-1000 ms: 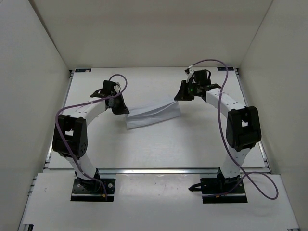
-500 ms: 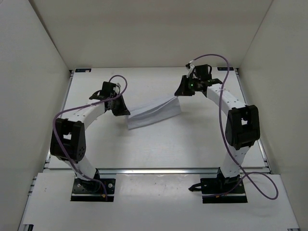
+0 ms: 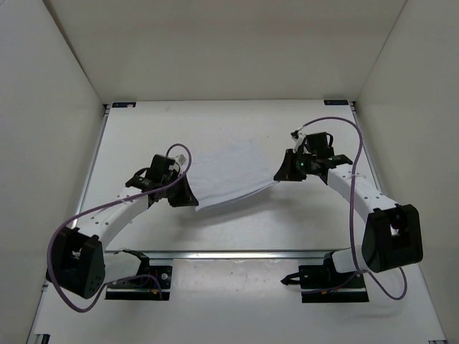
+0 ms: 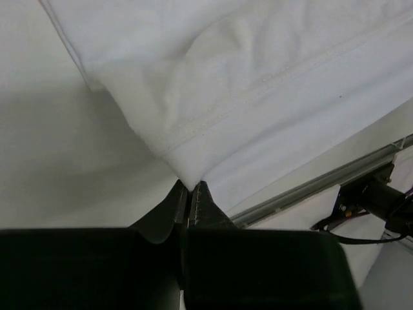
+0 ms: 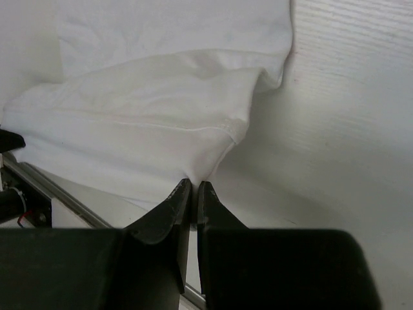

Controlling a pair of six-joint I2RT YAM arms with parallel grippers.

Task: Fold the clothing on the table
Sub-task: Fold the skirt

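Note:
My left gripper carries the clothing's pinched near corner outward toward the flat far part of the clothing next and releases that corner.
The clothing, a small white garment, hangs stretched between my two grippers above the middle of the table. My left gripper is shut on its near left corner; in the left wrist view the pinched cloth rises from the shut gripper. At the right end my right gripper is shut on the clothing, a corner of it caught in that gripper. A hem seam runs across the cloth in both wrist views.
White side walls enclose the table on three sides. A metal rail runs along the near edge, with both arm bases bolted in front of it. Purple cables loop off each arm.
Both grippers have pulled toward the near edge, carrying the clothing with them. The cloth now spreads wider and lies further forward on the table than a second ago.

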